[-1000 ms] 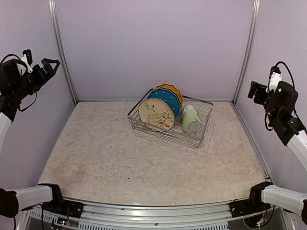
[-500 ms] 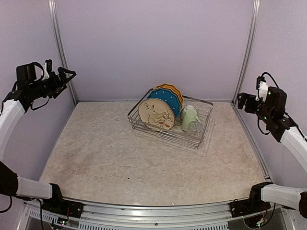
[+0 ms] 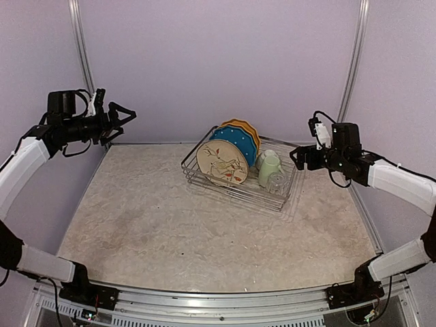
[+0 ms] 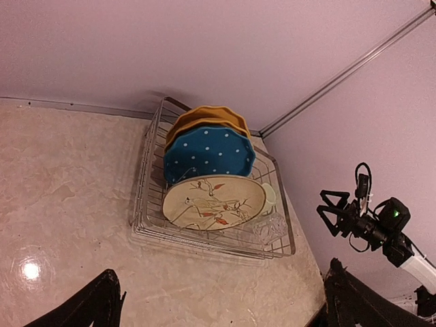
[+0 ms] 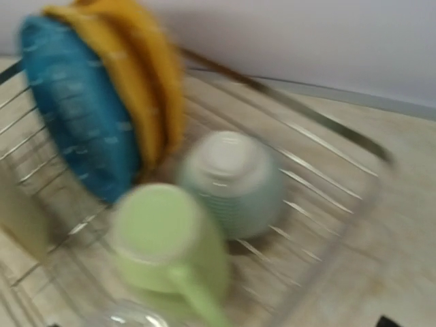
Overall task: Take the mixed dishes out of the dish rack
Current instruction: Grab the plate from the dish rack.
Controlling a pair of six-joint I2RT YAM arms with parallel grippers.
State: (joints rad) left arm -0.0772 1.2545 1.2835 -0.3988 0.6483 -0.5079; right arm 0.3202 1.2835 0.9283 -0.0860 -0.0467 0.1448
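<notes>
The cream plate stands frontmost and its rim is exposed. My right gripper should go left in the top view next, onto the cream plate's mug-side rim (image 3: 246,166) (image 5: 33,221).
The dish rack (image 3: 231,191) stands at the back middle of the table. A cream plate with a branch drawing (image 3: 222,162) stands upright at its front. Behind it are a blue dotted plate (image 3: 236,139) and two orange plates (image 3: 248,129). On the rack's right side are a pale green mug (image 3: 270,170), a clear glass (image 3: 277,182) and a small light-blue bowl (image 3: 263,157). My left gripper (image 3: 123,116) hangs open, high and far left of the rack. My right gripper (image 3: 297,158) is open just right of the rack, facing the mug (image 5: 170,245) and bowl (image 5: 231,180).
Purple walls close in the table on three sides, with metal corner posts (image 3: 87,75) at the back. The marble tabletop (image 3: 191,238) stretches between the rack and the arm bases. The right wrist view is blurred by motion.
Both arms have swung in from the side walls. The left gripper moved right, and the right gripper moved left and down to the rack's right edge. Both stayed open.
</notes>
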